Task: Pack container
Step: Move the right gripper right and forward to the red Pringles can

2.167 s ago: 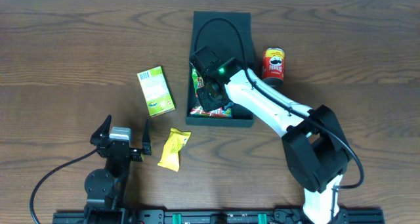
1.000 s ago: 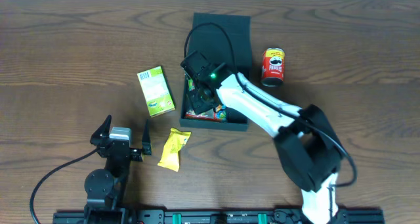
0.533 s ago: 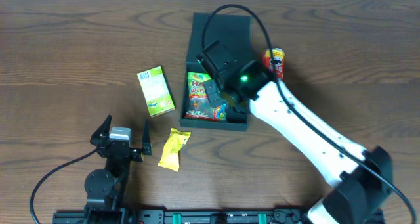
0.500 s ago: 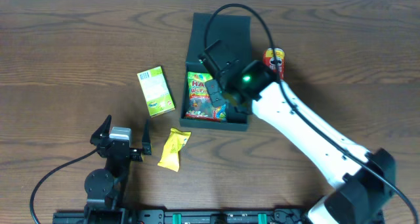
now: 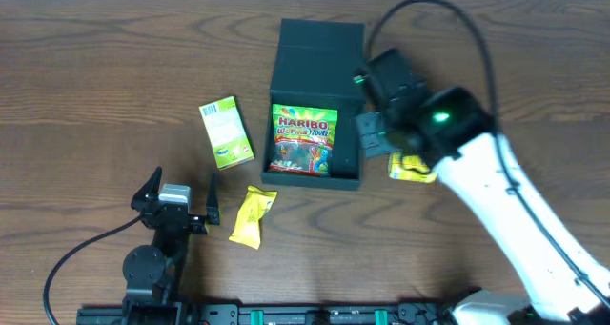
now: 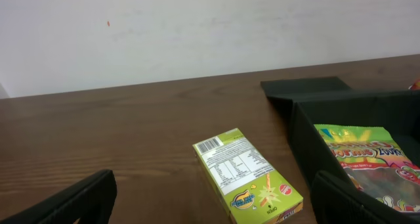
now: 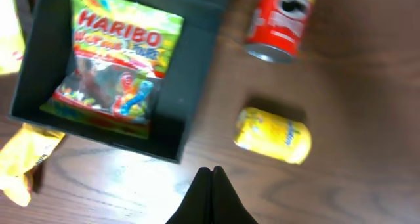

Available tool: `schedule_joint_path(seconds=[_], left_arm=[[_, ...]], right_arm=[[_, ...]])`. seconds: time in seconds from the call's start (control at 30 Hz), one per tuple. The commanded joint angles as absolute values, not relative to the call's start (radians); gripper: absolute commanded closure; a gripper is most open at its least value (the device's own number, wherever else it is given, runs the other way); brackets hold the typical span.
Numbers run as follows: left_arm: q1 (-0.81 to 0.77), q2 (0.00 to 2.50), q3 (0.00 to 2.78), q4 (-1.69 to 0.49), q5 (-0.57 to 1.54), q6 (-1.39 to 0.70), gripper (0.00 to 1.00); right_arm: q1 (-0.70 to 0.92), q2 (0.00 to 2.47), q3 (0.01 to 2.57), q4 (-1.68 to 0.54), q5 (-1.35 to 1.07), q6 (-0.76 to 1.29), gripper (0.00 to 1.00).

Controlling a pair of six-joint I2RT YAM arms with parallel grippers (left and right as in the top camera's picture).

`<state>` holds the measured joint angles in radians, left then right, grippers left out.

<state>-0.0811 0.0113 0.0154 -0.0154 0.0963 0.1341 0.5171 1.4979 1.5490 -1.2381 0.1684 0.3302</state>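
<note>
My right gripper is to move away from the container toward the red Pringles can next and then open its fingers, because the Haribo bag (image 5: 304,139) lies flat inside the container.
The container (image 5: 349,115) is a dark green box with its flap lid (image 5: 321,35) folded back. A Haribo bag (image 5: 304,139) lies flat inside it. My right gripper (image 7: 211,173) is shut on nothing and hangs above the bare table, just off the container's (image 7: 197,73) near right corner. My left gripper (image 5: 178,204) stands wide open and empty near the front edge. In its wrist view the left gripper (image 6: 213,184) faces a light green carton (image 6: 248,176), with the container (image 6: 308,129) to the right.
The light green carton (image 5: 227,132) lies left of the container and a yellow packet (image 5: 253,215) in front of it. A yellow can (image 7: 273,134) lies on its side right of the container, a red can (image 7: 281,22) behind it. In the overhead view my right arm (image 5: 477,172) covers the red can.
My right arm has come up out of the container and swung right. The Haribo bag now lies uncovered inside. The left arm has not moved.
</note>
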Motion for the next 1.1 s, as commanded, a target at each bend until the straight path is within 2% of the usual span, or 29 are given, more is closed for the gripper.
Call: schedule_joint_path(seconds=[0.0, 0.23, 0.37, 0.43, 0.47, 0.5, 0.57, 0.6, 0.83, 1.07], left_arm=[[-0.079, 0.012, 0.004, -0.067, 0.101, 0.134, 0.05], [-0.079, 0.012, 0.004, -0.067, 0.101, 0.134, 0.05], [-0.079, 0.012, 0.004, -0.067, 0.101, 0.134, 0.05], [-0.079, 0.012, 0.004, -0.067, 0.101, 0.134, 0.05], [-0.079, 0.012, 0.004, -0.067, 0.101, 0.134, 0.05], [-0.079, 0.012, 0.004, -0.067, 0.101, 0.134, 0.05], [-0.079, 0.012, 0.004, -0.067, 0.101, 0.134, 0.05], [-0.079, 0.012, 0.004, -0.067, 0.101, 0.134, 0.05], [-0.079, 0.012, 0.004, -0.067, 0.101, 0.134, 0.05], [-0.079, 0.012, 0.004, -0.067, 0.101, 0.134, 0.05]], right_arm=[[0.414, 1.431, 1.542, -1.25, 0.094, 0.336, 0.99], [0.335, 1.31, 1.406, -1.2, 0.07, 0.272, 0.98], [0.306, 1.296, 1.306, -1.133, 0.07, 0.272, 0.87], [0.305, 1.306, 1.288, -1.121, 0.07, 0.268, 0.7], [0.305, 1.315, 1.288, -1.121, 0.07, 0.252, 0.48], [0.305, 1.324, 1.288, -1.118, 0.07, 0.228, 0.32], [0.305, 1.343, 1.288, -1.105, 0.07, 0.182, 0.06], [0.305, 1.354, 1.289, -1.095, 0.07, 0.165, 0.01], [0.305, 1.561, 1.427, -1.132, 0.084, 0.095, 0.01], [0.27, 1.771, 1.689, -1.209, 0.225, 0.169, 0.01]])
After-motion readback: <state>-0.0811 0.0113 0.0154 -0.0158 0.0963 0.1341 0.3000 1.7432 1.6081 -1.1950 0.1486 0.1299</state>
